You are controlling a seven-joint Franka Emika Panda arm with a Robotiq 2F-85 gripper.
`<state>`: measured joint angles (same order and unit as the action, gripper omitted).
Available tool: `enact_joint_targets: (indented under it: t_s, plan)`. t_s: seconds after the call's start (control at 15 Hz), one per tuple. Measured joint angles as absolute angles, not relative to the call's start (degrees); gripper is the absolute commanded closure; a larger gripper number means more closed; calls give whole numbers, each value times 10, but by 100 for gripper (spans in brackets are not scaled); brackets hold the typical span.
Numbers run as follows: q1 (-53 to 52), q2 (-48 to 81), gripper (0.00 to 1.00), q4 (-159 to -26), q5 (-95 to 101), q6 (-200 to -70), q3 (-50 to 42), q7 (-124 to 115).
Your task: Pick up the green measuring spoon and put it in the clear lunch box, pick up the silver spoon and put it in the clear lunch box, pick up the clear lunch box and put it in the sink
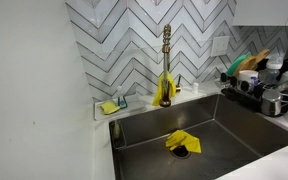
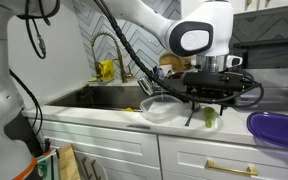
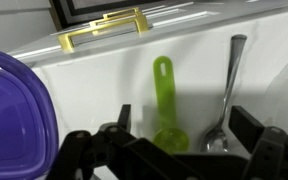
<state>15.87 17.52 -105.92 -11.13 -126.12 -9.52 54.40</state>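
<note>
The robot's gripper should move toward the purple container, then go down, narrowed, onto the green spoon's bowl end [image 2: 210,113] [image 3: 171,139], because both spoon bowls are between the gripper's fingers.
The green measuring spoon [image 3: 164,98] lies on the white counter with its bowl toward me, and the silver spoon [image 3: 227,88] lies just beside it. My gripper [image 3: 184,128] is open and hovers right above them, with both spoon bowls between its fingers. In an exterior view the gripper [image 2: 208,104] hangs low over the green spoon [image 2: 210,116], next to the clear lunch box [image 2: 159,107], which stands empty on the counter beside the sink [image 2: 94,97]. The silver spoon is visible there.
A purple container [image 2: 278,130] sits at the counter's front edge, and it also shows in the wrist view [image 3: 14,110]. A gold drawer handle [image 3: 104,30] is below the edge. The sink [image 1: 219,125] holds a yellow cloth [image 1: 181,141]; a gold faucet [image 1: 166,70] and a dish rack [image 1: 264,85] stand behind it.
</note>
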Motion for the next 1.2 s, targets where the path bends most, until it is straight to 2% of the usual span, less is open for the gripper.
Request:
enact_joint_targets:
  t_s: [0.13, 0.2, 0.47, 0.6, 0.67, 0.8, 0.93, 1.0, 1.07, 1.13, 1.2]
  plan:
    - [160, 183, 5, -1053, -115, -1271, -88, 543]
    - [160, 187, 21, -1051, -118, -1275, -85, 543]
    - [166, 203, 54, -1039, -127, -1284, -77, 543]
    - [169, 210, 20, -1034, -128, -1284, -73, 543]
    - [170, 212, 17, -1033, -128, -1284, -73, 543]
    - [172, 217, 36, -1030, -128, -1284, -72, 543]
    - [174, 222, 45, -1026, -127, -1284, -72, 543]
    - [174, 224, 64, -1024, -127, -1284, -72, 543]
    - [175, 226, 69, -1022, -126, -1284, -72, 543]
    - [175, 227, 69, -1020, -126, -1284, -72, 543]
    - [176, 228, 76, -1019, -126, -1284, -72, 543]
